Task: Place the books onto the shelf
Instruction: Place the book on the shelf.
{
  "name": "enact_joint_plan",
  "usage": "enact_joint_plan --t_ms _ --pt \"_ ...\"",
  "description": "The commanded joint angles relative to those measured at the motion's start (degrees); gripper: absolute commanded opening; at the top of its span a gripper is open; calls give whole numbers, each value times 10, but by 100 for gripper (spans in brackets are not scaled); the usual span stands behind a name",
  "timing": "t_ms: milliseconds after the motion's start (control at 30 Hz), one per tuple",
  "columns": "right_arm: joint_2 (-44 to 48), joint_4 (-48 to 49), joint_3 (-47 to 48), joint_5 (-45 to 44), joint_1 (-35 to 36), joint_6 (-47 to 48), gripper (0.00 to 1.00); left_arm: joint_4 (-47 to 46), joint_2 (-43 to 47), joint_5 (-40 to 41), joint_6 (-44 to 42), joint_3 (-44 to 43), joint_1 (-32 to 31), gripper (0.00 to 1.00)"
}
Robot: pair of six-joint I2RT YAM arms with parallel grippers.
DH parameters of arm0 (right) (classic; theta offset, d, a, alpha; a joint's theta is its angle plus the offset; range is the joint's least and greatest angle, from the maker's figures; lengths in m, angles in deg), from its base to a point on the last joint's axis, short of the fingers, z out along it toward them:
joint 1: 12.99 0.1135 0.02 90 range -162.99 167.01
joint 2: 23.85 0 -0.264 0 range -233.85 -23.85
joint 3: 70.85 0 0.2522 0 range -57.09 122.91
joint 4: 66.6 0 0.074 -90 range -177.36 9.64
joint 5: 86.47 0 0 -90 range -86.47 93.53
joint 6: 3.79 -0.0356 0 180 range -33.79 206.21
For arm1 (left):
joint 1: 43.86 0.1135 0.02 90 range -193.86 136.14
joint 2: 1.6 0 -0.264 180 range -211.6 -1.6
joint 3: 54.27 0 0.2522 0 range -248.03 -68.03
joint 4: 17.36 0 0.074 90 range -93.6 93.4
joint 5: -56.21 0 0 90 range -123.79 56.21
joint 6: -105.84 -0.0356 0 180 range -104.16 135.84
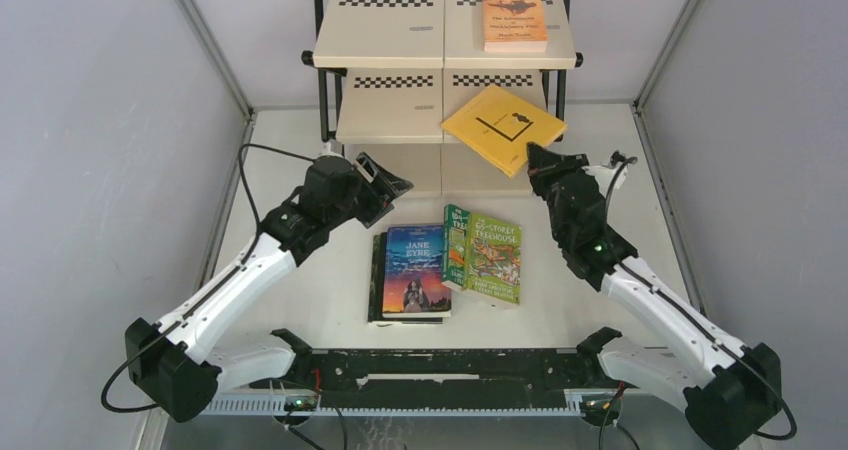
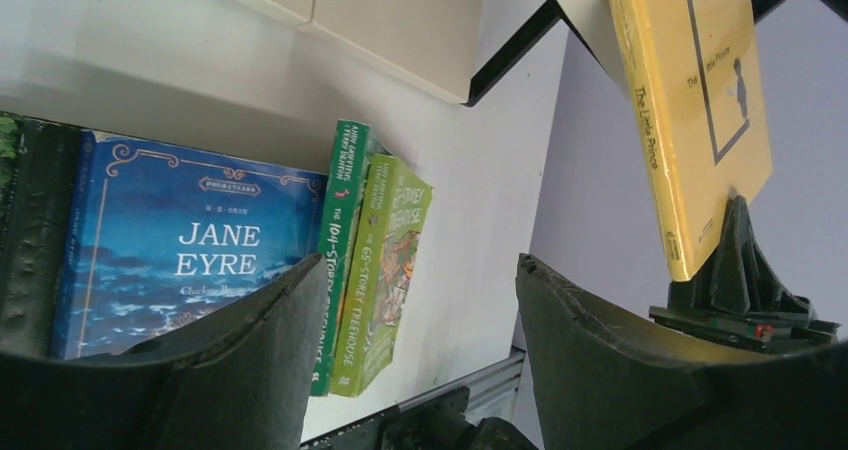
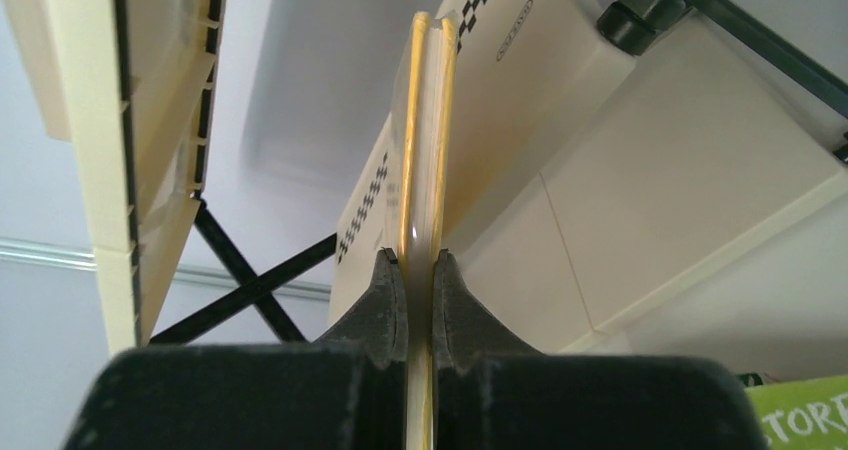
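Observation:
My right gripper turns to straighten the yellow book (image 1: 503, 127) next and moves outward over the board of the shelf's middle level, since the yellow book hangs crooked in front of it.
My right gripper (image 1: 535, 157) is shut on the near edge of a yellow book (image 1: 503, 127), holding it tilted in the air in front of the shelf's (image 1: 390, 40) middle tier. In the right wrist view the book's edge (image 3: 424, 140) runs up between the closed fingers (image 3: 385, 295). An orange book (image 1: 514, 17) lies on the top tier. On the table lie a blue "Jane Eyre" book (image 1: 415, 268) on top of a dark book (image 1: 375, 280), and two green books (image 1: 493, 257). My left gripper (image 1: 392, 181) hangs open and empty above the table, left of the yellow book.
Grey walls close in the table on the left, right and back. A black rail (image 1: 440, 367) runs along the near edge between the arm bases. The shelf's lower boards (image 1: 390, 110) stand behind both grippers.

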Motion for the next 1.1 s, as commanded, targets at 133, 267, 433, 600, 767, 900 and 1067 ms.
enact_joint_plan --t_ms 133,267,433,600,767,900,1067 --pt "-63 173 51 -24 -32 -29 0 -1 -21 -21 -40 -60 14 73" --pt "-93 187 56 -45 -42 -39 0 3 -25 -20 -46 -68 19 73" --pt "-124 189 64 -86 -38 -56 0 10 -30 -19 -54 -78 26 73" --pt "-157 157 91 -131 -25 -75 0 14 -32 -18 -57 -83 30 73" --pt "-194 124 118 -166 -14 -90 0 13 -29 -17 -57 -82 34 73" --pt "-224 86 137 -190 -7 -127 0 19 -24 -20 -59 -82 38 73" --pt "-261 45 158 -218 8 -169 0 30 -14 -22 -65 -80 45 73"
